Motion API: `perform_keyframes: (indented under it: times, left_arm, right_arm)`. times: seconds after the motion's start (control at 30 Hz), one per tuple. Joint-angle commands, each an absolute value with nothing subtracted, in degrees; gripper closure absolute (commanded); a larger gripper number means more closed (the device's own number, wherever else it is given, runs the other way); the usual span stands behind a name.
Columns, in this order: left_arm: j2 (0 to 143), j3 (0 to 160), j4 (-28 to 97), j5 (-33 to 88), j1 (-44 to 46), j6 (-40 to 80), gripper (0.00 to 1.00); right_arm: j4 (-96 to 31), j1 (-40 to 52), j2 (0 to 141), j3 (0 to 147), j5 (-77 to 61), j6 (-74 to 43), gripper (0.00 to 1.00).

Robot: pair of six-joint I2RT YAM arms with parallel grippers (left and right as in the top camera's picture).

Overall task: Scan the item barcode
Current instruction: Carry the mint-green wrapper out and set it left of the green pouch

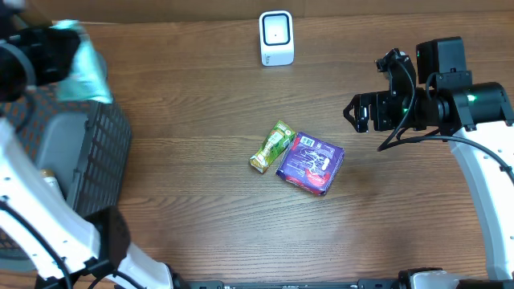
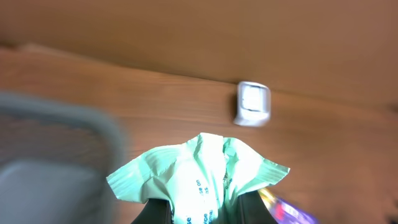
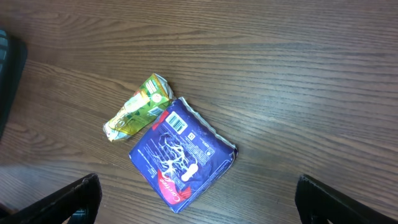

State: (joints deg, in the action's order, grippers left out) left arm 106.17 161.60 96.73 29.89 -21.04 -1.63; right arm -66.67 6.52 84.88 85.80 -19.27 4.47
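My left gripper swings away from the basket [image 1: 96, 144] next and down to the tabletop [image 1: 242, 158] beside the green-yellow packet. It releases the mint-green one there because that spot lies bare.
My left gripper [image 1: 64, 50] is shut on a mint-green packet [image 1: 87, 71] and holds it in the air at the far left, above the grey basket [image 1: 96, 144]. In the left wrist view the packet [image 2: 202, 174] sticks up from between the dark fingers [image 2: 155, 214], with blue print showing. The white scanner [image 1: 276, 38] stands at the table's back edge, also visible as the scanner [image 2: 253, 104] beyond the packet. My right gripper [image 1: 359, 112] hangs open at the right, above and to the right of a purple packet [image 3: 181, 154].
A small green-yellow packet [image 1: 271, 146] lies against the purple packet [image 1: 311, 163] at mid-table; the purple one shows a barcode near its upper corner. The basket's blurred rim [image 2: 74, 124] fills the left of the left wrist view.
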Motion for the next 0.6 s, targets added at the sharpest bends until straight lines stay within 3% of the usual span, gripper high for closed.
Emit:
perform_keyframes:
  times: [0.0, 0.33, 0.57]
  left_arm:
    - [105.25, 159.59, 96.82, 30.26, -12.19, -1.04, 0.96]
    - [107.31, 140.07, 94.28, 22.48, 11.27, 0.4, 0.96]
    - [109.03, 122.69, 86.56, 4.43, 19.55, 12.16, 0.96]
  right_arm:
    - [-66.65, 6.9, 84.9, 85.82, -19.59, 4.32, 0.0]
    - [-66.98, 6.9, 84.9, 85.82, -19.59, 4.32, 0.0]
    - [-67.26, 6.9, 84.9, 85.82, -19.57, 4.32, 0.0]
